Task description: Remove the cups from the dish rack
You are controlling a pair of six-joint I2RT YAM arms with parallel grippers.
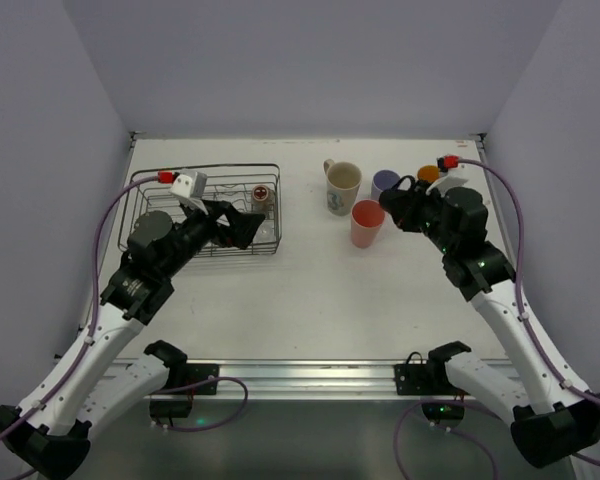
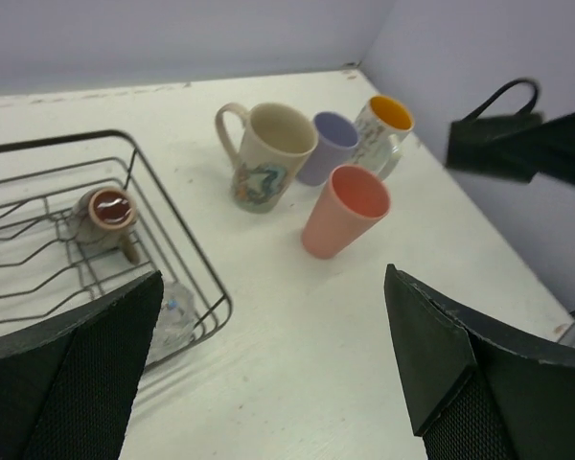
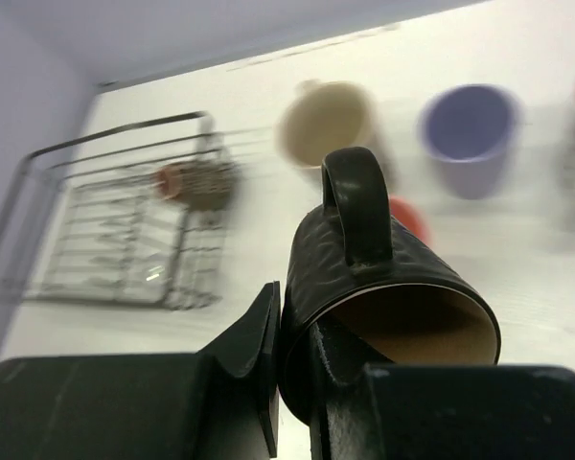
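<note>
The bare tabletop beside the salmon tumbler is below my right gripper. It will go down next, tipping downward, to release the black mug (image 3: 383, 287) there.
The dish rack (image 1: 205, 168) stands at the left, with the brown cup (image 1: 263, 195) and the clear glass (image 1: 266, 231) in its right end. My left gripper (image 1: 242, 225) is open and empty over the rack's near right corner. In the left wrist view the gripper (image 2: 268, 383) hangs over bare table beside the glass (image 2: 172, 311). My right gripper (image 1: 400, 205) is shut on the black mug (image 3: 383, 287), one finger inside its wall, and holds it tilted in the air. The cream mug (image 1: 342, 185), lavender tumbler (image 1: 384, 183), salmon tumbler (image 1: 366, 222) and orange-inside mug (image 1: 429, 174) stand on the table.
The four standing cups cluster at the back right, just left of and behind my right gripper. Walls close the table at the back and on both sides. White table lies between the rack and the cups.
</note>
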